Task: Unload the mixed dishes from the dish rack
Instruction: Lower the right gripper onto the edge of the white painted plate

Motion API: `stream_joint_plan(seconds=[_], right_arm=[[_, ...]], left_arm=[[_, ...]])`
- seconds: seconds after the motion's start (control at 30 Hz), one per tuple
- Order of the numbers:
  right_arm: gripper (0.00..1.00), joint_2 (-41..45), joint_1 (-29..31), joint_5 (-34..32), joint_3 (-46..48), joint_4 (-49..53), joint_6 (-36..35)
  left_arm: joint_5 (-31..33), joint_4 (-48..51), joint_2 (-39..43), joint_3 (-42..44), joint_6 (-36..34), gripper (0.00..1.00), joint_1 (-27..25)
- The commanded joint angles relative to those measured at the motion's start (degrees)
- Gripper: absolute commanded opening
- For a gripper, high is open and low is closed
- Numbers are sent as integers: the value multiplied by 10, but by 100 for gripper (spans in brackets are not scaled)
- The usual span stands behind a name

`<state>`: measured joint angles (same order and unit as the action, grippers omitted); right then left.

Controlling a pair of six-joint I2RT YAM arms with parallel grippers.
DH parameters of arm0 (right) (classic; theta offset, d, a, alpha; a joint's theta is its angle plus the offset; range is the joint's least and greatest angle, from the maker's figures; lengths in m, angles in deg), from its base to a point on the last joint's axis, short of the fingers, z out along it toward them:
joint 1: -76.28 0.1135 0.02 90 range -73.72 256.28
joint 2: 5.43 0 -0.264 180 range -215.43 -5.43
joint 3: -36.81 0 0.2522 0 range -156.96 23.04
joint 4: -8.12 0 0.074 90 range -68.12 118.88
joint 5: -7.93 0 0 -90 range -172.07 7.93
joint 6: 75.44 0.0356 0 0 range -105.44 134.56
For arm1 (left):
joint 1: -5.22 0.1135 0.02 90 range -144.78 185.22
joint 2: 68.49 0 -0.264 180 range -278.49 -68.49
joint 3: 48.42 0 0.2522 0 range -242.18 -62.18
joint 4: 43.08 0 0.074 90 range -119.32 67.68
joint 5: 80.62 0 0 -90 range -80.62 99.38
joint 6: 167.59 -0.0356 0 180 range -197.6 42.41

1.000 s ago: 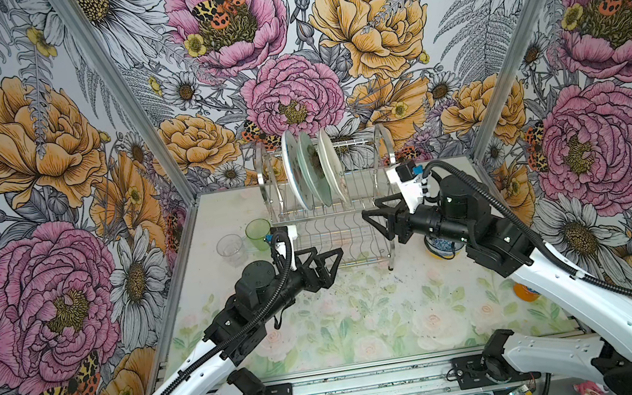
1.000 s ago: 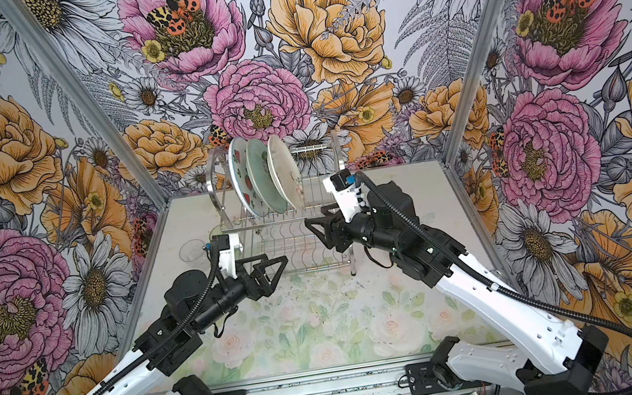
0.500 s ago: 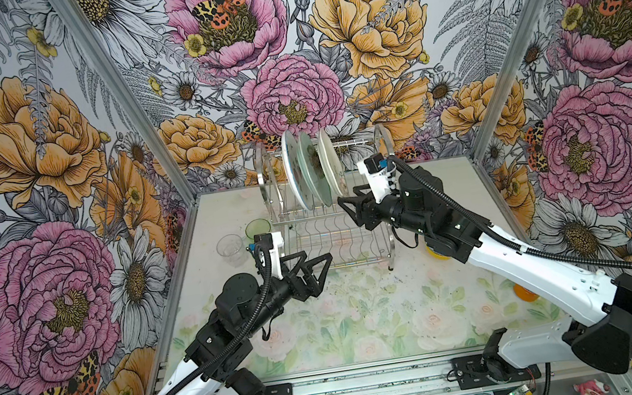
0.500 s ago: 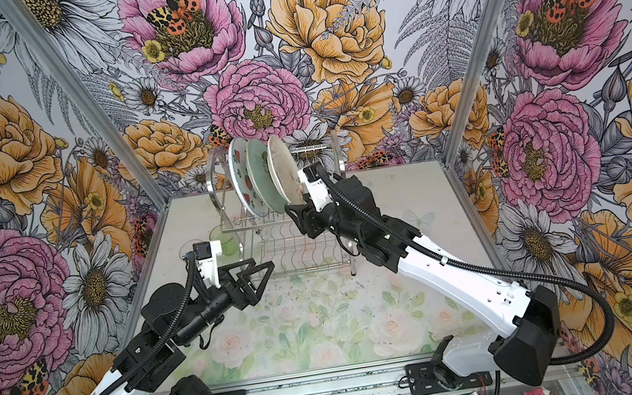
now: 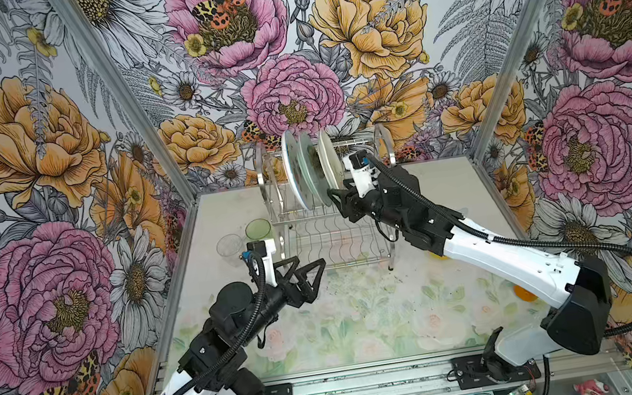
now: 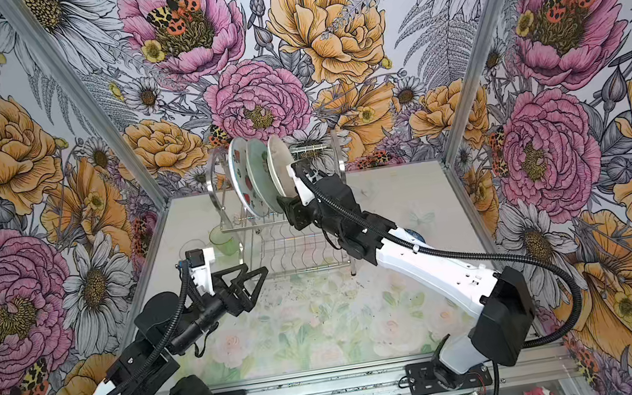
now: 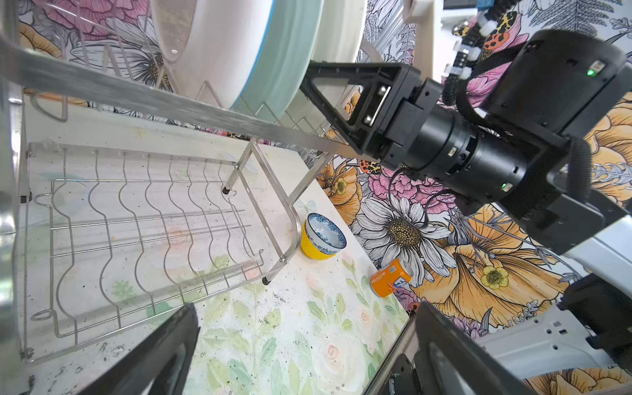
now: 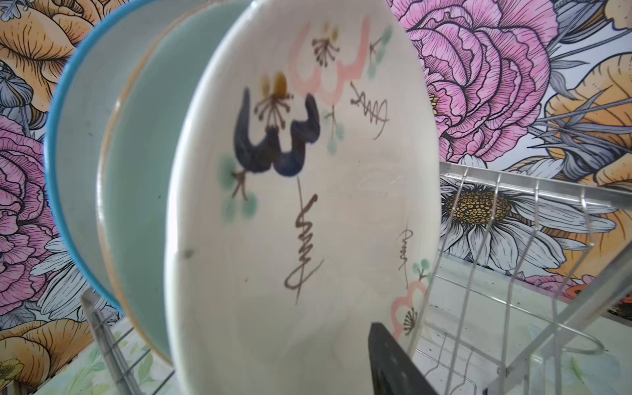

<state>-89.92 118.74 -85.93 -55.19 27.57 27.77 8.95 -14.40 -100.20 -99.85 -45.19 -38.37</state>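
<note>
The plate's painted side slants across my right gripper's fingers. My right gripper needs to turn in line with the cream plate's near edge (image 5: pixel 334 181) (image 8: pixel 175 309) next and ease outward to close on it.
The dish rack (image 5: pixel 354 239) stands at the back of the table with three plates upright in its top tier: a watermelon-print one (image 5: pixel 290 168), a pale green one (image 5: pixel 310 165) and a cream one (image 5: pixel 330 158). My right gripper (image 5: pixel 335 200) is open, with its jaws to either side of the cream plate's (image 8: pixel 307 222) lower rim. One finger (image 8: pixel 393 362) shows against the plate's painted face; the other is hidden behind it. My left gripper (image 5: pixel 310 260) hangs open and empty before the rack's bare lower tier (image 7: pixel 136 232). A green tumbler (image 5: pixel 258 228) and a clear glass (image 5: pixel 230 245) stand to the left of the rack.
A blue-and-white bowl (image 7: pixel 325 234) sits nested in a yellow bowl (image 7: pixel 309 253) on the table, to the right of the rack. An orange soda can (image 7: pixel 390 277) lies beyond them near the right wall. The floral table top (image 5: pixel 365 317) stretches in front of the rack.
My right gripper has swung left and back, from beside the rack up to the cream plate, and has narrowed a little. My left gripper has drawn back slightly and stays open.
</note>
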Motion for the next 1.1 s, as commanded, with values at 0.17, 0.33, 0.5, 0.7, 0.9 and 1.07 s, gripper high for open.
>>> stream_joint_plan(seconds=[0.17, 0.33, 0.5, 0.7, 0.9, 1.07], right_arm=[[46, -41, 3, -55, -21, -62, -25], [36, -54, 4, -69, -23, -74, -34], [30, -53, 10, -90, -22, -75, -49], [19, -50, 14, -102, -20, -74, -66], [3, -57, 17, -137, -28, -64, -79], [0, -60, 18, -122, -31, -64, -89]], left_arm=[[6, 6, 14, 21, -15, 99, 17], [-5, 6, 13, 22, -15, 99, 33], [-24, -7, 4, 28, -12, 99, 52], [-44, -22, -14, 29, -9, 99, 65], [-49, -25, -18, 29, -9, 99, 72], [-50, -25, -17, 30, -7, 99, 74]])
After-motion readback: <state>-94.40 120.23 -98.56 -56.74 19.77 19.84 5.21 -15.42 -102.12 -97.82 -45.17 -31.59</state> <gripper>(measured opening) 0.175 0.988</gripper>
